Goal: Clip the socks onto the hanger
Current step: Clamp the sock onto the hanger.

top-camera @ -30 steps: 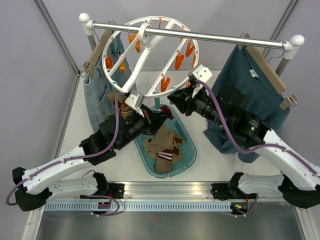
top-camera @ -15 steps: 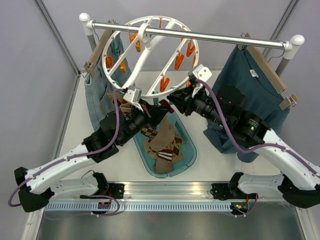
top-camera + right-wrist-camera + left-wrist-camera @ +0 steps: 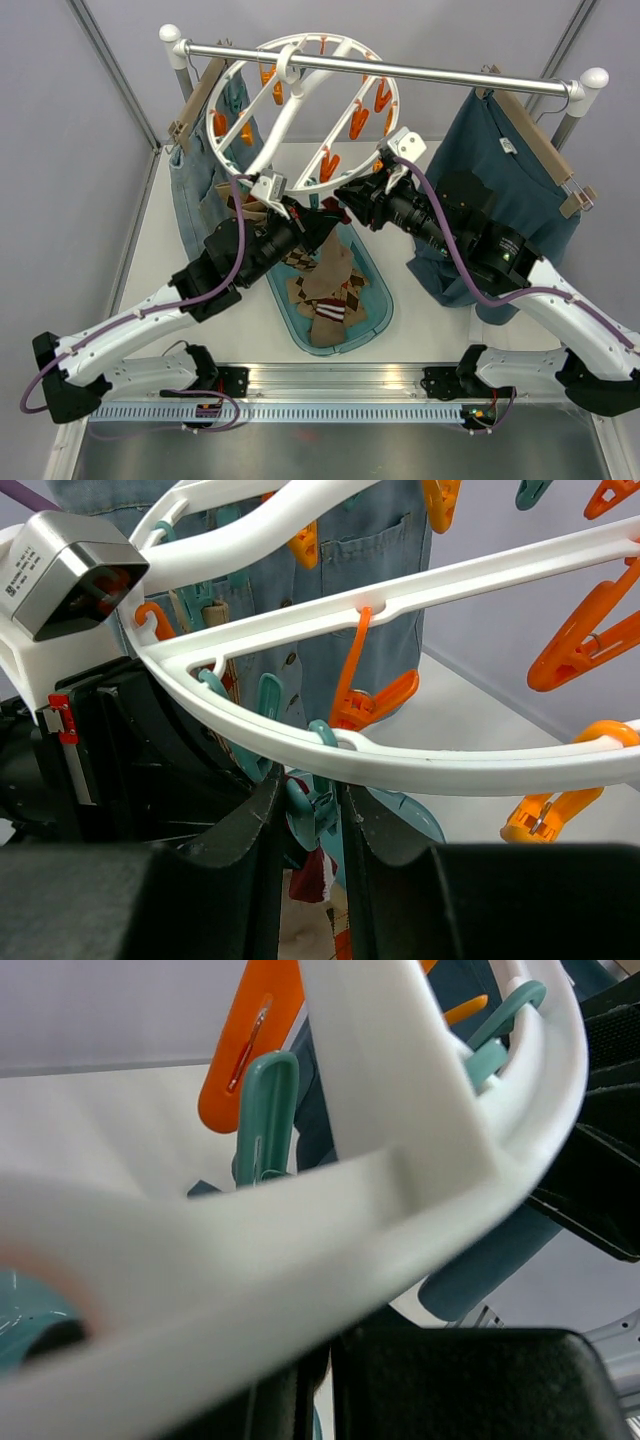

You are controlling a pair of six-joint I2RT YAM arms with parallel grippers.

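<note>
The left gripper edges toward my right gripper under the ring's near rim next and opens there, since the sock's cuff sits just below the teal clothespin.
The white ring hanger [image 3: 300,110] hangs from the rail, with orange and teal clothespins. My left gripper [image 3: 322,218] is shut on an argyle sock [image 3: 330,262] and holds it up at the ring's near rim; the sock dangles over the teal basin [image 3: 378,300]. In the left wrist view the blurred ring [image 3: 400,1160] fills the frame and the sock is hidden. My right gripper [image 3: 312,810] is shut on a teal clothespin [image 3: 318,805] under the ring's rim [image 3: 450,770]. A dark red and white sock cuff [image 3: 312,875] shows just below that pin. More socks [image 3: 335,308] lie in the basin.
Blue-grey jeans [image 3: 195,190] hang on a wooden hanger at the rail's left end. Dark teal trousers [image 3: 500,180] hang at the right, close behind my right arm. The metal rail [image 3: 420,72] crosses the back. Both grippers meet tightly under the ring.
My left gripper has moved slightly with the sock, up and right at the ring's near rim. The right gripper has stayed on the teal clothespin.
</note>
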